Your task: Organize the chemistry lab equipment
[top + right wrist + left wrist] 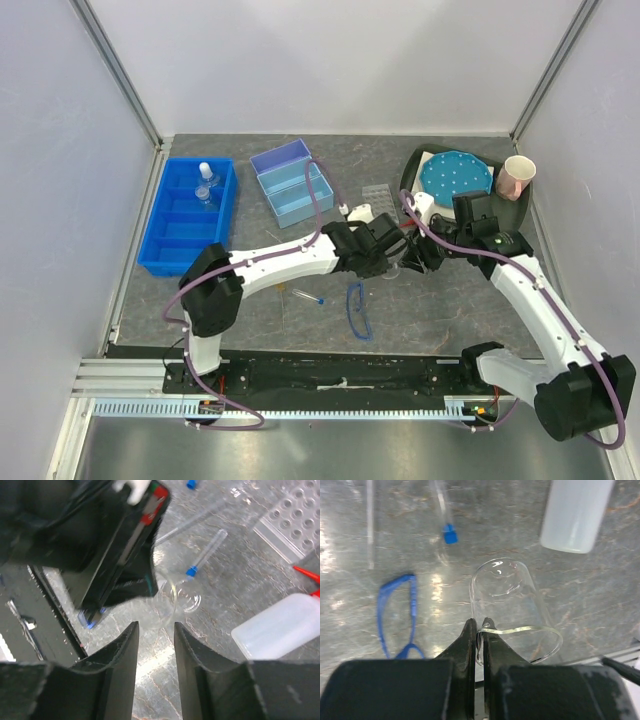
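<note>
Next, my left gripper lifts to the left in the top view. The beaker point(510, 600) then comes down into the empty section of the tray beside the flasks.
My left gripper point(479, 625) is shut on the rim of a clear glass beaker point(510, 600) that lies tilted just over the table; it sits mid-table in the top view point(383, 260). My right gripper point(154, 630) is open and empty, a little short of the same beaker point(184, 596), facing the left gripper point(420, 254). A white squeeze bottle point(576, 512) with a red nozzle lies beside it point(280, 627). Blue-rimmed safety glasses point(357, 308) and a blue-capped clear tube point(308, 296) lie on the table near the front.
A dark blue divided tray point(160, 235) holding small flasks stands at the left. A light blue box point(290, 180) is behind the middle. A clear well plate point(377, 190), a blue dotted disc point(455, 173) and a paper cup point(515, 178) are at the back right.
</note>
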